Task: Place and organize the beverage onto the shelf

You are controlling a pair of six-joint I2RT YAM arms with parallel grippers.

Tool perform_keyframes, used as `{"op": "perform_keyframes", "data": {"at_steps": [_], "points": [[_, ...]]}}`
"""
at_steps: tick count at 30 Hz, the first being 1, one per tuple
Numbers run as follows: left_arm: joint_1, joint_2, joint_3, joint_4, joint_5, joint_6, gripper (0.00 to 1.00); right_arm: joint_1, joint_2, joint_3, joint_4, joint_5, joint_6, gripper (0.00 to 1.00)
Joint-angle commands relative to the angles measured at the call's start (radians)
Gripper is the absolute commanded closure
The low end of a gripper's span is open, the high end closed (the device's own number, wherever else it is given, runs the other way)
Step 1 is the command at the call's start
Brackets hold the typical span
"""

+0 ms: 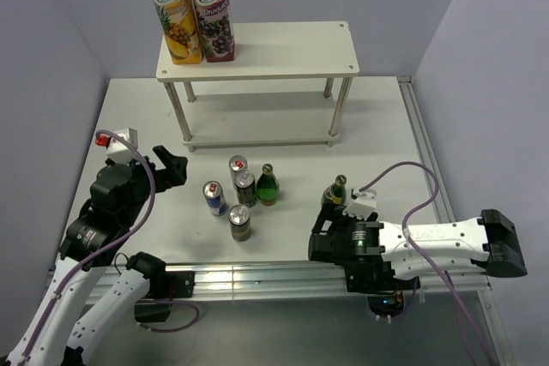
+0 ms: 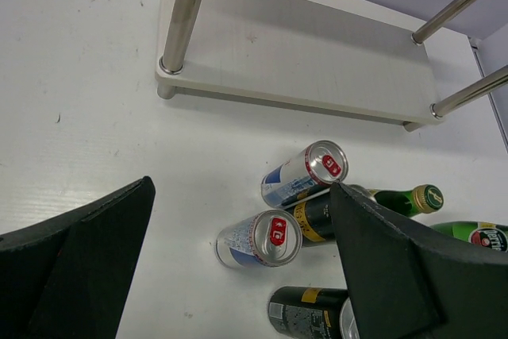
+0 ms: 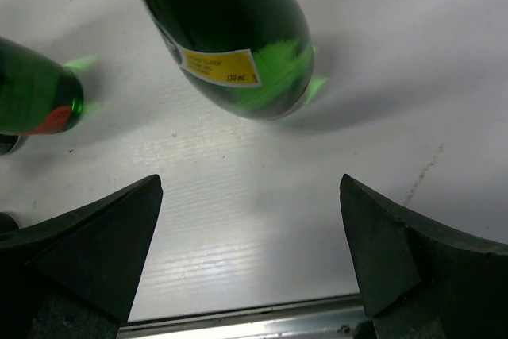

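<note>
The second green bottle still stands just beyond my right gripper's fingers. My right gripper will next move outward until its open fingers are on both sides of the second green bottle's labelled lower body (image 1: 333,197) (image 3: 235,69).
The white two-tier shelf (image 1: 283,49) stands at the back, and its lower board (image 2: 317,57) also shows in the left wrist view. Two juice cartons (image 1: 190,10) stand on the left of its top board. In front of it on the table stand a silver can (image 1: 238,166), a dark can (image 1: 245,186), a blue-and-silver can (image 1: 214,198), a black-and-gold can (image 1: 240,222) and a green bottle (image 1: 268,184). My left gripper (image 1: 171,163) (image 2: 242,188) hangs open, left of the cans. A second green bottle (image 1: 336,192) (image 3: 230,29) stands just beyond my open right gripper (image 1: 324,227) (image 3: 251,184).
A metal rail (image 1: 257,279) runs along the near table edge, and another runs down the right side (image 1: 422,143). Grey walls close in the back and both sides. The shelf's thin legs (image 2: 184,13) rise from its lower board.
</note>
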Motion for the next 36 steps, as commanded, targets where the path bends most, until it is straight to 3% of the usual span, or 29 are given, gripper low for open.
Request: {"op": "perform_keyframes", "data": {"at_steps": [1, 5, 8, 12, 19, 36], "points": [[-0.003, -0.024, 0.0, 0.043, 0.023, 0.029, 0.01, -0.099, -0.107, -0.08, 0.362, 0.0, -0.244, 0.0], [-0.003, -0.032, -0.002, 0.043, 0.026, 0.029, 0.01, -0.152, -0.105, -0.132, 0.514, -0.001, -0.407, 0.0], [-0.003, -0.039, -0.003, 0.047, 0.032, 0.032, 0.01, -0.181, -0.026, -0.094, 0.551, 0.009, -0.421, 0.0], [-0.003, -0.039, -0.003, 0.041, 0.04, 0.033, 0.01, -0.216, 0.103, -0.037, 0.536, 0.013, -0.406, 0.0], [-0.003, -0.058, -0.009, 0.049, 0.054, 0.039, 0.01, -0.249, 0.191, -0.017, 0.43, 0.059, -0.246, 0.0], [-0.003, -0.058, -0.013, 0.056, 0.095, 0.055, 0.01, -0.364, 0.393, -0.01, 0.588, 0.145, -0.298, 0.0]]}}
